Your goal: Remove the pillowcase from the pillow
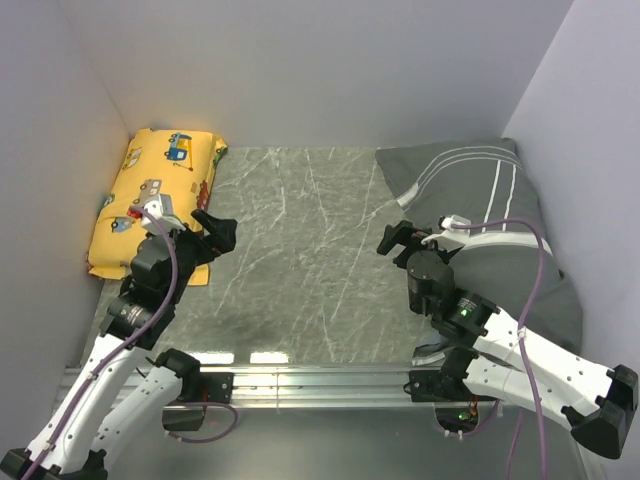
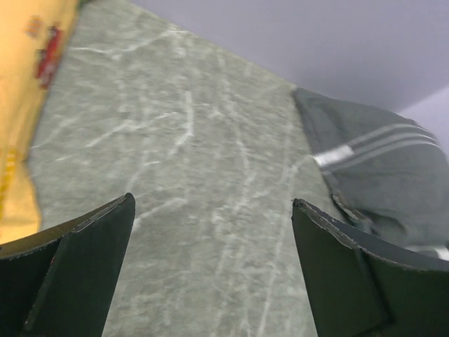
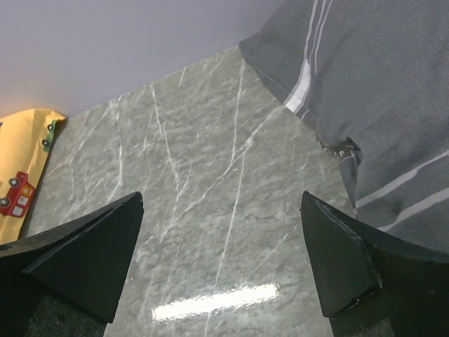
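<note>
The robot next needs to move its left gripper across bare table and down onto the pillowcase's striped edge (image 1: 411,206) (image 2: 338,168), because that edge is far to the gripper's right in the top view.
The grey pillowcase (image 1: 490,210) with thin white stripes lies plump at the right of the table, against the right wall. It also shows in the left wrist view (image 2: 379,168) and the right wrist view (image 3: 379,91). The white pillow is hidden; no white part of it shows. My right gripper (image 1: 398,240) is open and empty, just left of the pillowcase's near left edge, with bare table between its jaws (image 3: 222,196). My left gripper (image 1: 215,232) is open and empty at the left, far from the pillowcase, over bare table (image 2: 212,202).
A yellow cartoon-car pillow (image 1: 150,195) lies at the far left against the left wall, beside my left gripper. The grey marbled table (image 1: 300,240) spans the middle. Pale walls close the back and both sides. A metal rail (image 1: 320,380) runs along the near edge.
</note>
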### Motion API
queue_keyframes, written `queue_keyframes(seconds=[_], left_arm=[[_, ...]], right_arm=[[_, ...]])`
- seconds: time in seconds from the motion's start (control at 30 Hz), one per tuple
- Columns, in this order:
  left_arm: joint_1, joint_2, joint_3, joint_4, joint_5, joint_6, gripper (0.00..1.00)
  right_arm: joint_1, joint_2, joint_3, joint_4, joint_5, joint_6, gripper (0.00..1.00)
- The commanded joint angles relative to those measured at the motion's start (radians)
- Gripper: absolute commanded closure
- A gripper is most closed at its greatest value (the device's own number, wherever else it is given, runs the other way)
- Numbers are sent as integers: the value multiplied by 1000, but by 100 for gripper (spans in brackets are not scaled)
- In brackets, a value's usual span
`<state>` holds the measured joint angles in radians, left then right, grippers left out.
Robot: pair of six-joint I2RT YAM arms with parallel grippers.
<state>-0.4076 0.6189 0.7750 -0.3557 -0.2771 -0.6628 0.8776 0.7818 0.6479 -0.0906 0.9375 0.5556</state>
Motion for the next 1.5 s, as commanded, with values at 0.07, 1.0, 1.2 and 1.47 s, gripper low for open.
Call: queue_keyframes(seconds=[0.07,1.0,1.2,1.47], left_arm=[[-4,48,12,179,215,-20,1],[-387,1728,1012,876,653,-239,1],[-441,1933,1326,836,727,-304,1],[-462,2039,1451,827,708,-339,25]], right_arm=[[6,-29,-14,64,-55,-54,0],[-3,-138,-109,88,-6,-77,0],[-5,-161,-119,86,10,-75,0],[-5,-161,-129,89,26,-74,0]])
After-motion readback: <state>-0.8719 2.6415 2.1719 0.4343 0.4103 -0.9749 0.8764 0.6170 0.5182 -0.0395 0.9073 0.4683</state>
